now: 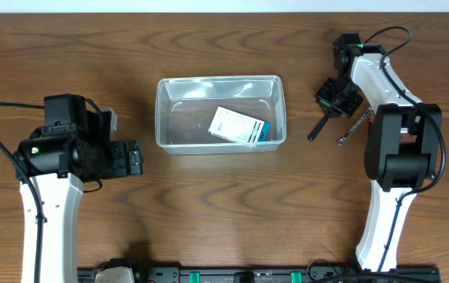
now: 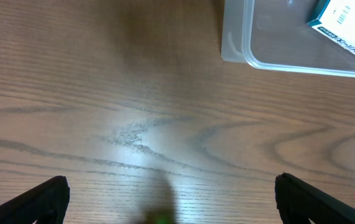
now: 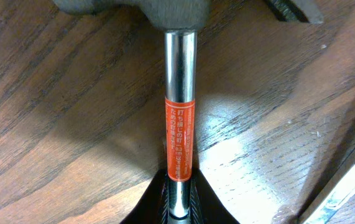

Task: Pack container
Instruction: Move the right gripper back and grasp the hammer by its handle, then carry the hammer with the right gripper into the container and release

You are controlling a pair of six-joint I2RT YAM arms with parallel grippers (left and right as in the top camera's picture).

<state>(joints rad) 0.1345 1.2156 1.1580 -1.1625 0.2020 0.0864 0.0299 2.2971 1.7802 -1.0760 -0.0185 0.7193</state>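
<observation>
My right gripper carries the hammer [image 1: 318,128] up over the container's side to the white and teal box [image 1: 240,126] on its left in the overhead view next, lowers there and releases.
The clear plastic container [image 1: 159,114] stands at the table's middle with a white and teal box [image 1: 240,126] lying in it. My right gripper [image 1: 336,101] is to the container's right, shut on a hammer [image 1: 318,128]. In the right wrist view the jaws [image 3: 178,199] clamp the chrome shaft with its orange label [image 3: 180,99], and the head is at the top, close to the wood. My left gripper [image 1: 135,158] is open and empty, left of the container. In the left wrist view [image 2: 171,199] it is over bare wood, with the container's corner [image 2: 239,43] and the box [image 2: 345,28] at the upper right.
A metal wrench [image 1: 355,126] lies on the table just right of the hammer, below the right gripper. Its edge also shows in the right wrist view [image 3: 345,180]. The table is dark wood.
</observation>
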